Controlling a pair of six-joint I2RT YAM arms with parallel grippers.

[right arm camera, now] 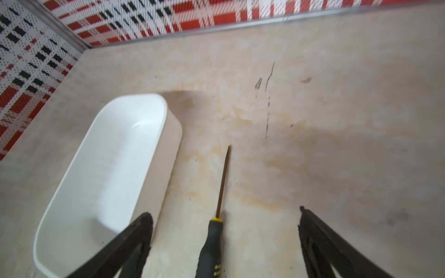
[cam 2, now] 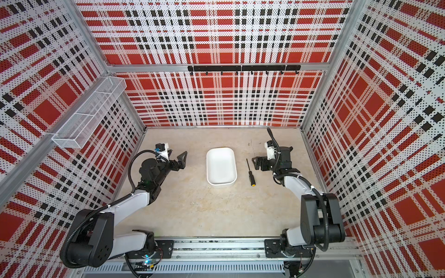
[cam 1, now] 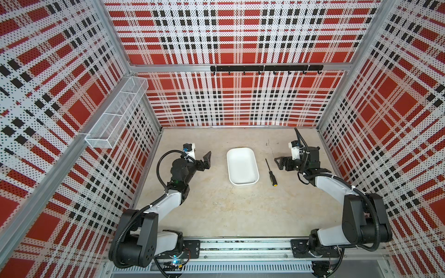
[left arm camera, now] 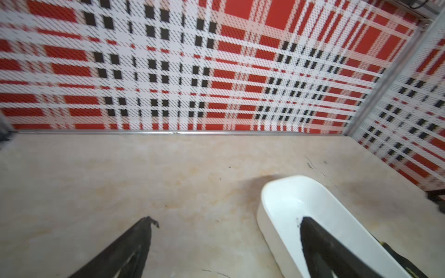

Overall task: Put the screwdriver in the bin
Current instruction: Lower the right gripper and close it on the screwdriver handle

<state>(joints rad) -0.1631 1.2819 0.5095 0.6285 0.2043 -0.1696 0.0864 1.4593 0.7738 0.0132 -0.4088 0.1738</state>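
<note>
The handle of the screwdriver is below my right gripper and back from it, so next I should move its open fingers down and back around the screwdriver's black handle (cam 1: 273,178) (right arm camera: 211,250) and close them.
The screwdriver (cam 1: 270,172) (cam 2: 250,172) lies flat on the beige table just right of the bin, its thin shaft pointing to the back wall and its yellow-capped black handle toward the front. The bin (cam 1: 242,166) (cam 2: 221,166) is a shallow white tray, empty, at mid-table. My right gripper (cam 1: 278,163) (cam 2: 255,163) hovers just right of the screwdriver, open. In the right wrist view the handle (right arm camera: 212,240) lies between the spread fingers of the gripper (right arm camera: 224,212), untouched, with the bin (right arm camera: 108,173) beside it. My left gripper (cam 1: 207,160) (left arm camera: 227,220) stands open and empty left of the bin (left arm camera: 289,199).
A long white wire-mesh basket (cam 1: 115,113) hangs on the left wall. A black hook rail (cam 1: 265,68) runs along the back wall. Plaid walls close the table in on three sides. Dark scuff marks (right arm camera: 267,96) lie behind the screwdriver.
</note>
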